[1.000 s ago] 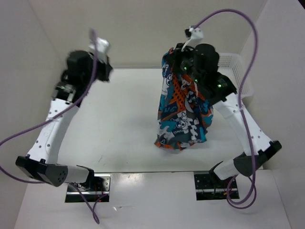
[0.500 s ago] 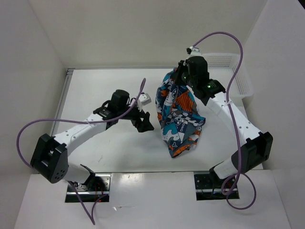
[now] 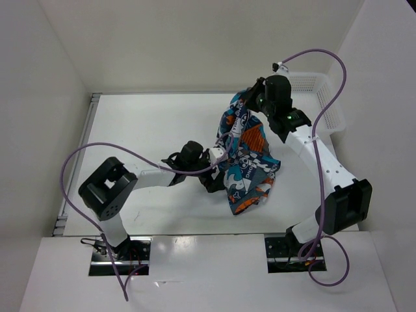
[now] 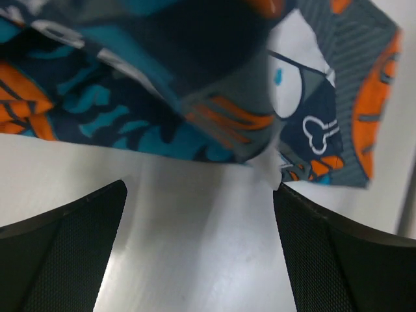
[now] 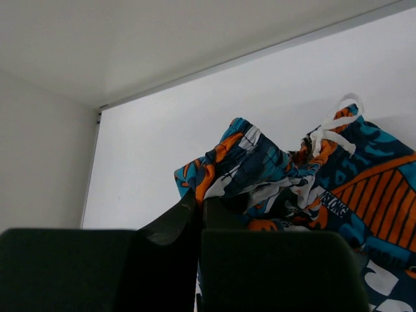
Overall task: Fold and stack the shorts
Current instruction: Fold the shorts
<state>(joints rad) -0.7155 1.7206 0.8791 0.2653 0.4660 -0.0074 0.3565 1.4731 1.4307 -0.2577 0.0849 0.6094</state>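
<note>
The left gripper eases to the right in the top view next and closes on the shorts' hem, which lies just ahead of its open fingers.
The shorts [image 3: 246, 156], in a teal, orange, black and white patchwork print, hang bunched from my right gripper [image 3: 252, 99], which is shut on their upper edge at the back of the table. Their lower end rests crumpled on the table. In the right wrist view the fabric [image 5: 273, 172] is pinched between the closed fingers, with a white drawstring [image 5: 335, 130] showing. My left gripper [image 3: 211, 179] is open, low over the table, right at the left side of the shorts. In the left wrist view the hem [image 4: 214, 140] lies just ahead of the open fingers [image 4: 325, 253], with bare table between them.
A white mesh basket [image 3: 322, 101] stands at the back right, behind the right arm. White walls enclose the table on the left, back and right. Purple cables loop above both arms.
My left arm has swung down from the back left to the middle of the table and reached the shorts' left side. My right gripper has lowered the shorts, so their lower end now rests on the table.
</note>
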